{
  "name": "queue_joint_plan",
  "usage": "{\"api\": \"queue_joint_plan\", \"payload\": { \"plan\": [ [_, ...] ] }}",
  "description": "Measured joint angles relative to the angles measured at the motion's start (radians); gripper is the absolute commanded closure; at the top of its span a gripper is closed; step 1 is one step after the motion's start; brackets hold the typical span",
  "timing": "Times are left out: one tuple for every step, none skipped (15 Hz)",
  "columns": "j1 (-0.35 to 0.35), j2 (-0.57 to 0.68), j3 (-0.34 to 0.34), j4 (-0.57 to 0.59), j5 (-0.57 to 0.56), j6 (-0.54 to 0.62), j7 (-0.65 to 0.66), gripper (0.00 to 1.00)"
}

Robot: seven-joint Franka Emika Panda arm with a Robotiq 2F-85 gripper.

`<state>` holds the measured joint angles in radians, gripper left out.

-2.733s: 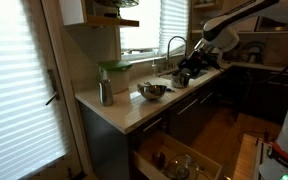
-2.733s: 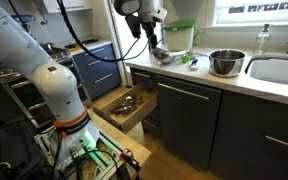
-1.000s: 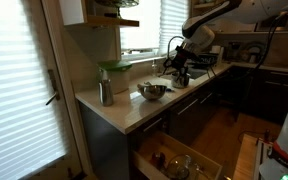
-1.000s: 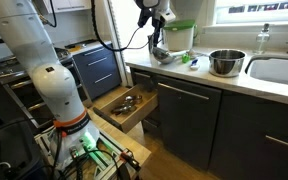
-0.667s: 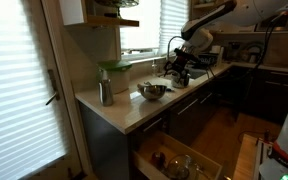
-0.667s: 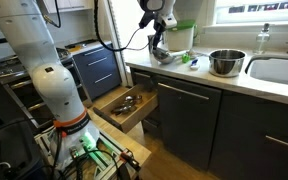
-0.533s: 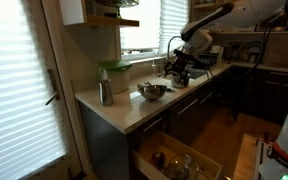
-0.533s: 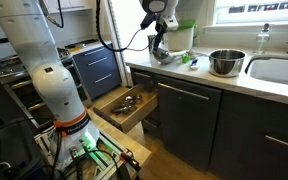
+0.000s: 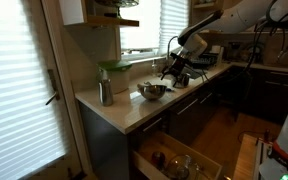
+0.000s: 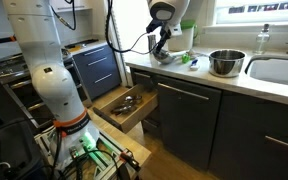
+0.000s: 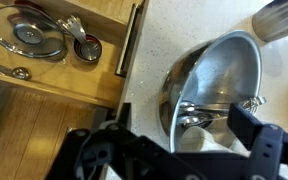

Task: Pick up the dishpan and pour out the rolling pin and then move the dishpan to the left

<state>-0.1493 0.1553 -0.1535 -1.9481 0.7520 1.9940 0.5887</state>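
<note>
My gripper should next stay low over the dishpan's near rim point(image 9: 164, 89) point(image 11: 173, 126) and close its wide-open fingers across it, because that rim is already between the two fingers.
The dishpan point(image 11: 224, 70) is a shiny round metal bowl on the pale counter; it shows in both exterior views point(image 9: 152, 91) point(image 10: 165, 56). In the wrist view a pale rolling pin end point(image 11: 197, 136) and some metal utensils point(image 11: 194, 119) lie inside it. My gripper point(image 11: 174, 150) is open just above the dishpan, fingers wide apart, with the bowl's near rim between them. In both exterior views the gripper point(image 9: 172, 69) point(image 10: 161, 42) hangs close over the bowl, holding nothing.
A tall metal canister point(image 9: 105, 93) stands beside the dishpan. A green-lidded container point(image 10: 182, 35) is behind it. A metal pot point(image 10: 225, 63) sits near the sink point(image 10: 279, 72). An open drawer point(image 10: 129, 103) with lids and utensils point(image 11: 29, 35) juts out below the counter edge.
The arm has reached out toward the dishpan and come down, so the open gripper now hangs just over the bowl. The dishpan has not moved.
</note>
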Motion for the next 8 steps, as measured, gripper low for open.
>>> {"api": "queue_joint_plan", "payload": {
  "plan": [
    [-0.001,0.016,0.000,0.012,0.014,-0.004,0.000,0.31],
    [-0.003,0.030,0.000,0.022,0.024,-0.012,0.000,0.38],
    [-0.004,0.043,0.000,0.034,0.032,-0.026,0.000,0.48],
    [-0.004,0.056,0.000,0.045,0.036,-0.045,0.001,0.55],
    [-0.005,0.067,0.000,0.055,0.037,-0.068,0.002,0.62],
    [-0.005,0.079,0.000,0.065,0.037,-0.087,0.005,0.71],
    [-0.005,0.089,0.000,0.073,0.037,-0.105,0.009,0.78],
    [-0.005,0.098,0.000,0.082,0.037,-0.120,0.015,0.87]
  ]
}}
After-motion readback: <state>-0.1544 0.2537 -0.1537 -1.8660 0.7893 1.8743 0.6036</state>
